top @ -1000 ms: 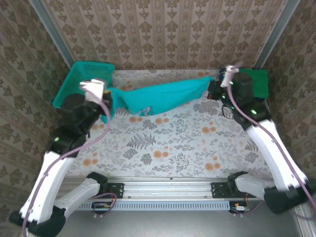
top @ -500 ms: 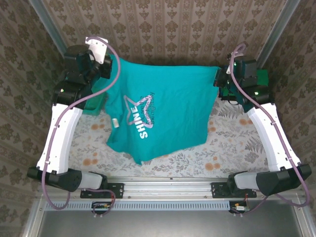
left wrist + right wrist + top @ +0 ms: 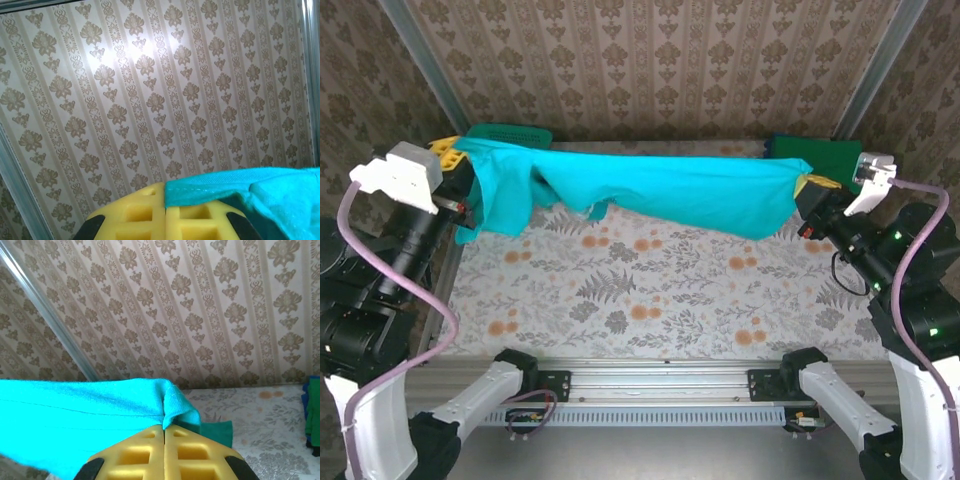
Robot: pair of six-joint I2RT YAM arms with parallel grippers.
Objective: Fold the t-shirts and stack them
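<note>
The tabletop beside the basket is below and outward. My left gripper needs to move down and outward there next to spread the hanging shirt and release its end.
A teal t-shirt hangs above the table as a long horizontal band, stretched between my two grippers. Its print is hidden in the folds. My left gripper is shut on the shirt's left end, and the left wrist view shows its yellow fingers pressed together on a stitched teal hem. At the right end, my right gripper is shut on a bunched corner of the teal cloth. A folded green t-shirt lies at the back right corner, with a blue layer of the stack showing at the edge.
The teal mesh basket stands at the back left, mostly hidden behind the hanging shirt. Floral cloth covers the table. Patterned walls close in the back and sides, with metal corner posts.
Both arms have swung outward and toward the near side. The shirt, half a second ago hanging spread with its SHINE print showing, is now pulled into a taut horizontal band.
</note>
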